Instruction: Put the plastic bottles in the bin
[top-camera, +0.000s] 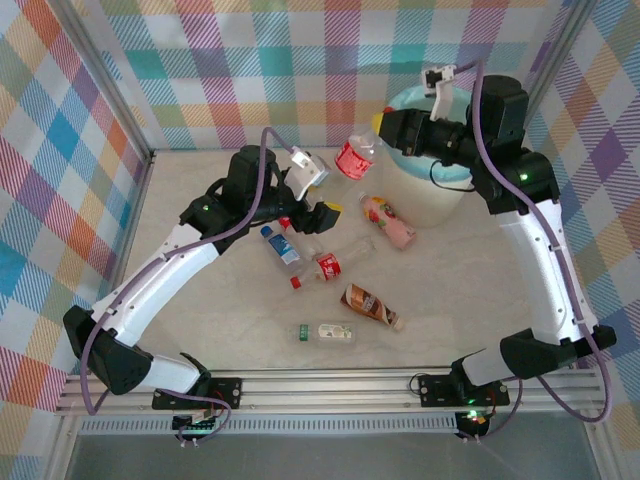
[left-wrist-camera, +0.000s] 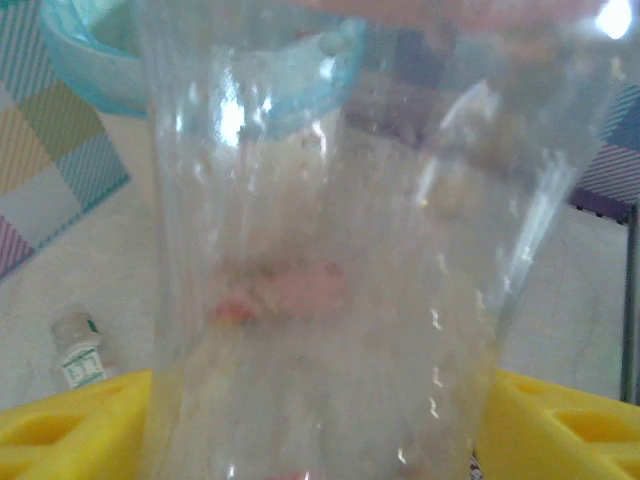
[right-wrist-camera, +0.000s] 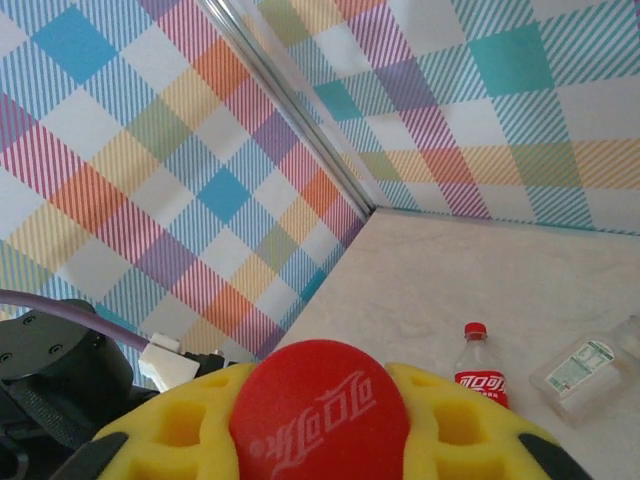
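The cola bottle (top-camera: 355, 157) still hangs beside the bin's rim. I need to move my right gripper outward with a turn, then down over the mint-lined bin, to release it.
My right gripper (top-camera: 388, 128) is shut on a red-labelled cola bottle (top-camera: 355, 157), held in the air just left of the bin (top-camera: 428, 203). In the right wrist view the red cap (right-wrist-camera: 320, 410) sits pinched between the yellow fingers (right-wrist-camera: 165, 430). My left gripper (top-camera: 322, 212) is high over the bottles in the middle of the table. A clear bottle (left-wrist-camera: 320, 250) is held between its wide-apart yellow fingers (left-wrist-camera: 560, 425). On the table lie a blue-capped bottle (top-camera: 281, 246), a red-labelled clear one (top-camera: 330, 265), a pink one (top-camera: 388, 220), a brown one (top-camera: 368, 304) and a green-labelled one (top-camera: 325, 333).
The white bin with its mint liner stands at the back right, against the checked wall. Metal frame posts mark the back corners. A small white-labelled bottle (left-wrist-camera: 78, 355) lies behind my left fingers. Bare tabletop lies at the front left and front right.
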